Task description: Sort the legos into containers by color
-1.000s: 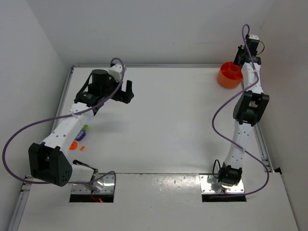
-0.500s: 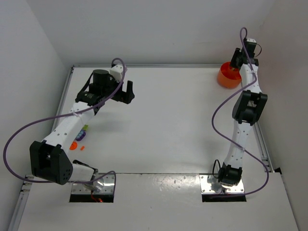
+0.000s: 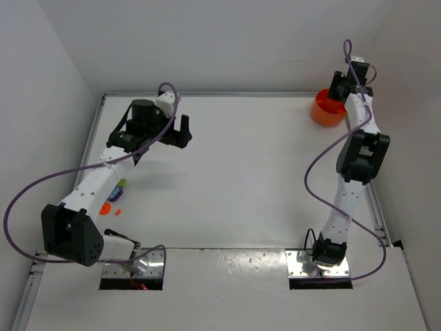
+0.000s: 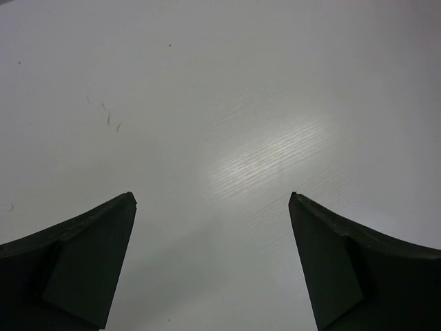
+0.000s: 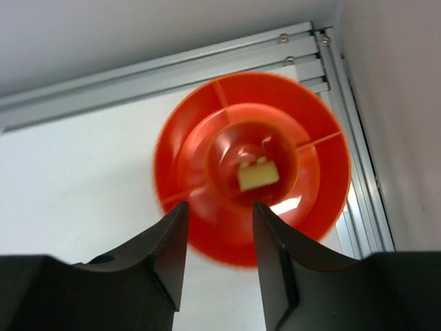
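Observation:
I need to swing my left gripper back and to its left in the top view, off bare table, and lower, since loose legos lie below it that way.
The round orange container (image 5: 186, 131) stands in the far right corner of the table (image 3: 241, 172), also seen from above (image 3: 321, 112). A yellow lego (image 5: 258, 174) lies in its centre well. My right gripper (image 5: 220, 205) hovers just above the container's near rim (image 3: 337, 89), open, with nothing between its fingers. Beside the left arm lie a purple and yellow-green lego (image 3: 120, 189) and orange legos (image 3: 106, 208). My left gripper (image 3: 180, 132) is open over bare table (image 4: 211, 196), holding nothing.
An aluminium rail (image 5: 158, 76) and white walls run close behind and to the right of the container. The left arm's forearm (image 3: 96, 183) passes right next to the loose legos. Purple cables loop off both arms.
The right wrist has shifted a little left, further over the container. The left arm has not moved.

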Robot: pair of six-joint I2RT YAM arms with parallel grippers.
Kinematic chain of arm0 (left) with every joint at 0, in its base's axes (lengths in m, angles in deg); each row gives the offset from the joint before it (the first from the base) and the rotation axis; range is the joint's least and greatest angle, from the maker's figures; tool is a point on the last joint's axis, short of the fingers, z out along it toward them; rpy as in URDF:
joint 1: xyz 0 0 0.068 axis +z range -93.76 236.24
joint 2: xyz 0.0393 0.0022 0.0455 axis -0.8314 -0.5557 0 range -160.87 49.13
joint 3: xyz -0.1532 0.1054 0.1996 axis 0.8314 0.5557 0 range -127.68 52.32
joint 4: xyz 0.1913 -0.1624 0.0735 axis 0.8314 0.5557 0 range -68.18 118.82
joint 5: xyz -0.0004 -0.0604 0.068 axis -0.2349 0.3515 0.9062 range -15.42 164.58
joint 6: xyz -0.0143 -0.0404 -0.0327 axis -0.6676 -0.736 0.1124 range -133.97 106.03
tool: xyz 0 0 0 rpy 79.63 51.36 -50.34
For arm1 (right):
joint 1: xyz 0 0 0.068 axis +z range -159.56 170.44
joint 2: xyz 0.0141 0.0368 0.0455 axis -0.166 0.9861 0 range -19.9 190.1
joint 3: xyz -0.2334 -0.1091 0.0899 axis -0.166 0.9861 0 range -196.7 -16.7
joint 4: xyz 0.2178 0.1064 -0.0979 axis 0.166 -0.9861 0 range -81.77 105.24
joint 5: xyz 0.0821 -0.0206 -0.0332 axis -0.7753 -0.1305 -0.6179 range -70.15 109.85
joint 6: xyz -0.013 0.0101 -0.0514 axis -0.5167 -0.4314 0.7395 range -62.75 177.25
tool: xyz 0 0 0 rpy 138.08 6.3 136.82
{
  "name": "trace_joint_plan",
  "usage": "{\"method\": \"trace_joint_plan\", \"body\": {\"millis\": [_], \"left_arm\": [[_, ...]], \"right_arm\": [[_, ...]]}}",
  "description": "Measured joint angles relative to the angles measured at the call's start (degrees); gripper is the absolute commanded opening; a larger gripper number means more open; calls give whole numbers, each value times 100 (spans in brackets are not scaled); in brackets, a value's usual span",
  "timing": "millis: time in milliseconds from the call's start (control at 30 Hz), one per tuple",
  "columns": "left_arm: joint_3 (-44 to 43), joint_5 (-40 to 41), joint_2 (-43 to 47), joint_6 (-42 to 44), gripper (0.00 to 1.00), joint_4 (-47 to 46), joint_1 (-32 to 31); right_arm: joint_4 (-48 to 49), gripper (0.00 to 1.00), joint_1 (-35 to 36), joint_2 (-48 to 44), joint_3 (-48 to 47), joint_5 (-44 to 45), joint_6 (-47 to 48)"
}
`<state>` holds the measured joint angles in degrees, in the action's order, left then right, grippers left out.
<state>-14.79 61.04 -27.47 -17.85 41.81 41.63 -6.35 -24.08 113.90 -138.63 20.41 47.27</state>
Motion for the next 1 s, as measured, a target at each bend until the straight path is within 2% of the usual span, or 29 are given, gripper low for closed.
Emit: {"method": "trace_joint_plan", "body": {"millis": [100,133,233,267,400,467,567,600,733,900,1000], "left_arm": [[0,162,144,-28,100,28,57],[-20,262,203,-42,100,81,120],[-254,555,223,-20,100,409,356],[-361,675,205,22,100,546,476],[-706,1097,0,330,100,1054,1246],[-708,1235,-142,507,96,1246,1792],[-629,1342,-396,789,84,1499,2717],[-601,1366,-494,879,74,1552,3023],[-540,1281,-935,1248,55,1683,3939],[-223,1182,-1228,1567,52,1648,4319],[-44,1099,-1320,1718,57,1576,4369]], "right_arm": [[-37,53,70,-710,597,-323,262],[-127,58,125,-944,636,-481,367],[-466,65,315,-1458,619,-909,699],[-619,73,435,-1696,614,-1032,789],[-1137,85,802,-2352,970,-1449,1161],[-1290,86,999,-2752,1617,-1620,1290],[-1469,86,1204,-3110,2540,-1825,1379],[-1554,86,1248,-3154,2765,-1888,1397],[-1805,86,1440,-3165,3274,-2052,1425],[-1812,86,1648,-3187,3300,-2122,1405],[-1790,86,1755,-3230,3322,-2120,1403]]}}
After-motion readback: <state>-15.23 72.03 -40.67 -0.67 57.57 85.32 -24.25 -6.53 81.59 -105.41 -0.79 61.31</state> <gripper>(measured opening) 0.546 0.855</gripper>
